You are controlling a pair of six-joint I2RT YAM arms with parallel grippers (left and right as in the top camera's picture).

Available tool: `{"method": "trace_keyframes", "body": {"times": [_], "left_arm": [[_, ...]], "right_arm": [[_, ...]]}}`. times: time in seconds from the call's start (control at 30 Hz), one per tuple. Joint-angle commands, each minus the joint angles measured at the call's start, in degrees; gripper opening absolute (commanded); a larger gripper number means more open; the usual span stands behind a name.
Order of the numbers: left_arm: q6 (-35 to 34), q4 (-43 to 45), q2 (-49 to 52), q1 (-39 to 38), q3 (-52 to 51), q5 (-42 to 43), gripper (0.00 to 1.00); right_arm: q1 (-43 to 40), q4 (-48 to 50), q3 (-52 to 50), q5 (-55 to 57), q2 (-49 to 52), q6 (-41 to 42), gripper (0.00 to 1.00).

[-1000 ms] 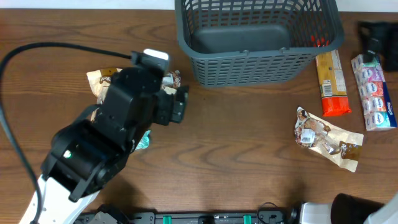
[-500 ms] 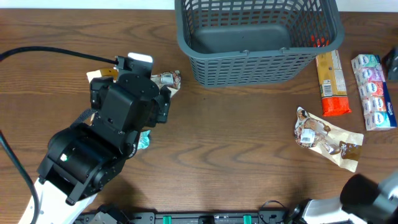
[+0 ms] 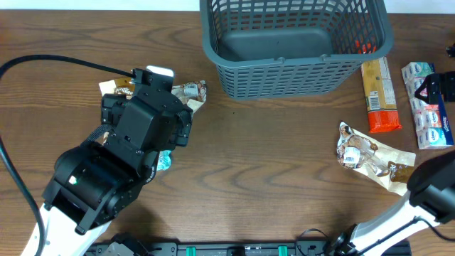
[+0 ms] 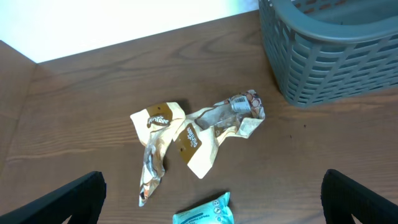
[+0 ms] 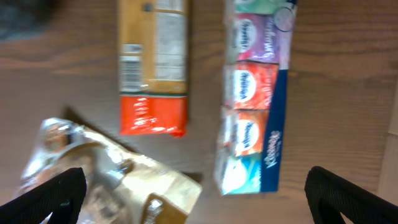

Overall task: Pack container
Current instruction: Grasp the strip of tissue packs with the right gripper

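Bare tabletop shows along both long sides of the red middle section of the tissue multipack [image 3: 428, 114] [image 5: 252, 99], so next I need to move my right gripper down onto it, fingers straddling those sides.
The container, a dark grey-blue lattice basket [image 3: 295, 43], stands at the back centre and also shows in the left wrist view [image 4: 336, 56]. Something red shows through its right wall [image 3: 364, 48]. My left gripper [image 3: 179, 122] is open and empty [image 4: 211, 190], above a crumpled cream-brown snack packet [image 4: 193, 140] and a teal packet [image 4: 205, 214]. My right gripper [image 3: 435, 87] is open and empty [image 5: 196, 186], over a tissue multipack [image 5: 252, 99], an orange-yellow biscuit pack [image 5: 154, 68] and a brown snack packet [image 5: 106, 180].
In the overhead view the biscuit pack [image 3: 378, 96] and tissue multipack [image 3: 426, 107] lie right of the basket, with the brown packet [image 3: 373, 160] in front of them. The teal packet [image 3: 165, 161] peeks from under my left arm. My right arm's upper link fills the lower right corner.
My left arm has drawn back to the left, uncovering more of the crumpled packet. My right gripper has moved from the far right corner down over the tissue multipack.
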Motion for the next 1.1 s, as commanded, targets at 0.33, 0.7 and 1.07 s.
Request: {"method": "trace_keyframes", "body": {"times": [0.33,0.7,1.07], "left_arm": [[0.3,-4.4,2.3,0.1,0.3,-1.2,0.99],[0.3,-4.5,4.2,0.1,0.3,-1.2,0.99],[0.3,-4.7,6.2,0.1,0.3,-1.2,0.99]], "right_arm": [[-0.7,7.2,-0.2,8.8,9.9,2.1,0.99],[-1.5,8.9,-0.2,12.4,16.4,2.7,0.99],[-4.4,8.7,-0.3,8.9,20.4,3.4,0.99]]}}
